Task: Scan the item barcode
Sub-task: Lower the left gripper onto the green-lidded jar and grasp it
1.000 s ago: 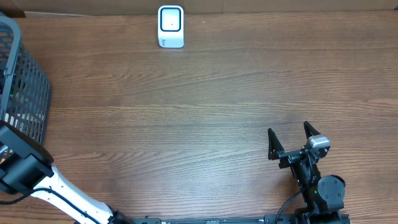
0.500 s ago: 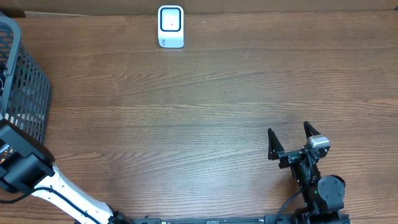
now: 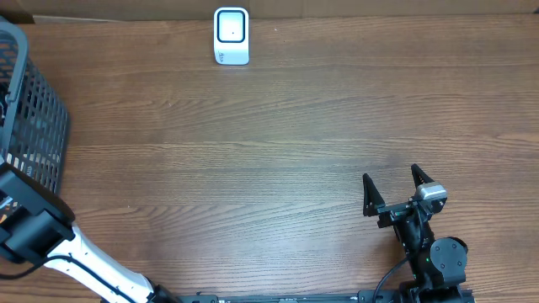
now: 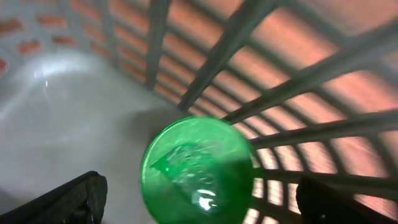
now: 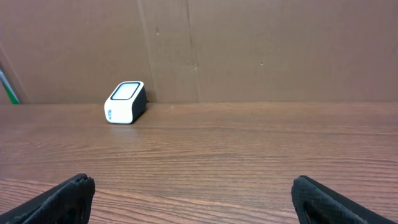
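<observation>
The left gripper moves down next until its fingers are on either side of the green item's round end, then closes.
The item (image 4: 199, 168) is a green, shiny, round-ended thing lying inside the black mesh basket (image 3: 38, 126) at the table's left edge. My left gripper (image 4: 205, 208) is open inside the basket, with one finger on each side of the green item and no contact visible. The overhead view shows the left arm (image 3: 34, 229), but not its fingers. The white barcode scanner (image 3: 231, 35) stands at the table's far edge, window up; it also shows as the scanner (image 5: 124, 102) in the right wrist view. My right gripper (image 3: 392, 181) stands open and holds nothing at the near right.
The basket's mesh wall (image 4: 292, 81) rises close behind and to the right of the green item. A brown cardboard wall (image 5: 249, 50) runs behind the scanner. Bare wood tabletop (image 3: 278, 160) lies between basket, scanner and right arm.
</observation>
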Tool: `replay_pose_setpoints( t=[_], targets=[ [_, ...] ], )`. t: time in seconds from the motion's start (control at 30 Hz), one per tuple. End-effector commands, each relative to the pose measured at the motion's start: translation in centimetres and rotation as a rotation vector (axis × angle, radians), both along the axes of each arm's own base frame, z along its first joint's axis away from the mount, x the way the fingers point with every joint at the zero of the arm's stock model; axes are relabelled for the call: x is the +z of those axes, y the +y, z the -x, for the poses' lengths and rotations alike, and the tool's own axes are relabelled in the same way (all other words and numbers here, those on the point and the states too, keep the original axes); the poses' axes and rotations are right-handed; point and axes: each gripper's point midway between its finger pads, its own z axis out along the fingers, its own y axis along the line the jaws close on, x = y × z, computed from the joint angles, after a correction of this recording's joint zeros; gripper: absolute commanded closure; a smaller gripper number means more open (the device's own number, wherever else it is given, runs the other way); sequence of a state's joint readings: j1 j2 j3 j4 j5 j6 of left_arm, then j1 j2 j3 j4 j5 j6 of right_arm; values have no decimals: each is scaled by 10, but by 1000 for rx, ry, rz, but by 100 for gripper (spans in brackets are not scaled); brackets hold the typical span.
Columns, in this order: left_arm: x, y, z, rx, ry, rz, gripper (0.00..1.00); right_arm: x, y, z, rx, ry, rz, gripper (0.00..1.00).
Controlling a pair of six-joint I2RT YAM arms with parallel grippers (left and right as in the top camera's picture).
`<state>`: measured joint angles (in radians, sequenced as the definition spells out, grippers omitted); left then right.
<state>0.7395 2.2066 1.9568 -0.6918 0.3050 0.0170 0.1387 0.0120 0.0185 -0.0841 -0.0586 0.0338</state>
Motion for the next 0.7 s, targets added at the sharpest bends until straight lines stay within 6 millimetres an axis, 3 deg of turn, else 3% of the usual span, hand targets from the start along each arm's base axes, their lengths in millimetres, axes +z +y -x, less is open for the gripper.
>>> replay_pose_setpoints(
  t=[0.0,0.27,0.57,0.67],
  targets=[
    [52,-17,-5,-106,-100,-51,0,-2,-3,-1,-16,-2,-4,0],
    [-8,-13,1,-77,26,12,4,-2,-3,-1,-16,-2,-4,0],
    [-18,-5,-1,-59,43,-14,3,-2,-3,-1,-16,-2,-4,0],
    [-31,-1,1,-47,75,-17,3,-2,-3,-1,-16,-2,-4,0]
  ],
)
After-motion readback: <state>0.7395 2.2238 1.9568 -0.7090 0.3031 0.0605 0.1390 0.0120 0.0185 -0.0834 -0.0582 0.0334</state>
